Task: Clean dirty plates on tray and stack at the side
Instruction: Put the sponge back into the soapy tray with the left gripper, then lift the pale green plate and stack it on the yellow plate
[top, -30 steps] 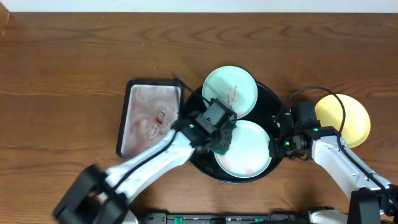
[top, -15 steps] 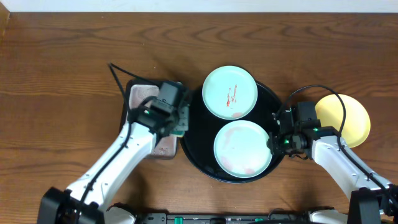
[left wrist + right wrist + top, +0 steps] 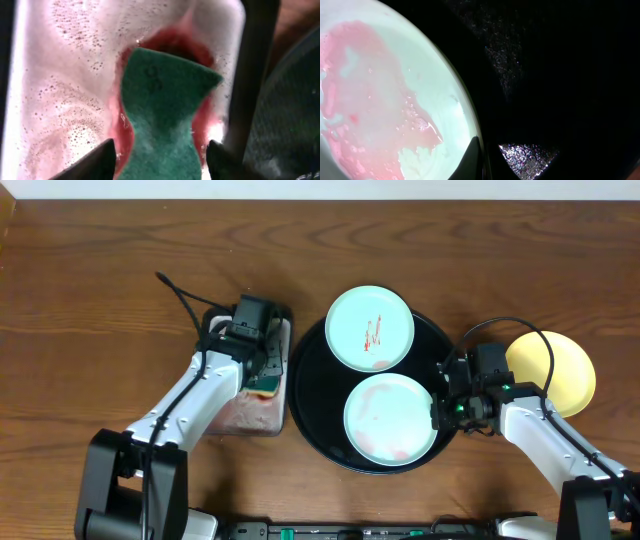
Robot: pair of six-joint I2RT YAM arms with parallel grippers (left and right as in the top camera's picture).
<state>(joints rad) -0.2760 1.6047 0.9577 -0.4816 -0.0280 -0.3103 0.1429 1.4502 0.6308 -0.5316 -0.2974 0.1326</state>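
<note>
I will next lift the near plate by its rim with my right gripper, move it right in the overhead view and lower it onto the pale yellow plate (image 3: pixel 556 370) to let go, since that one is off the tray.
Two mint-green plates sit on the round black tray (image 3: pixel 308 385). The far plate (image 3: pixel 370 328) has red sauce smears. The near plate (image 3: pixel 390 418) is wet with a thin pink film (image 3: pixel 365 100). My right gripper (image 3: pixel 441 409) is shut on the near plate's right rim (image 3: pixel 470 125), with one fingertip (image 3: pixel 473 161) lying over the rim. A pale yellow plate (image 3: pixel 556 370) rests on the table right of the tray. My left gripper (image 3: pixel 264 374) hangs open over the green sponge (image 3: pixel 162 115); its fingers (image 3: pixel 102 157) stand clear of the sponge's sides.
The sponge (image 3: pixel 267 388) lies in a small rectangular tray (image 3: pixel 225 408) holding pinkish soapy water, just left of the black tray. A black cable (image 3: pixel 180 295) arches off my left wrist. Brown wooden table (image 3: pixel 100 300) surrounds everything.
My left arm swung from over the near plate leftwards to the small tray, carrying the sponge, then opened and let it go there. My right gripper stayed on the plate's rim.
</note>
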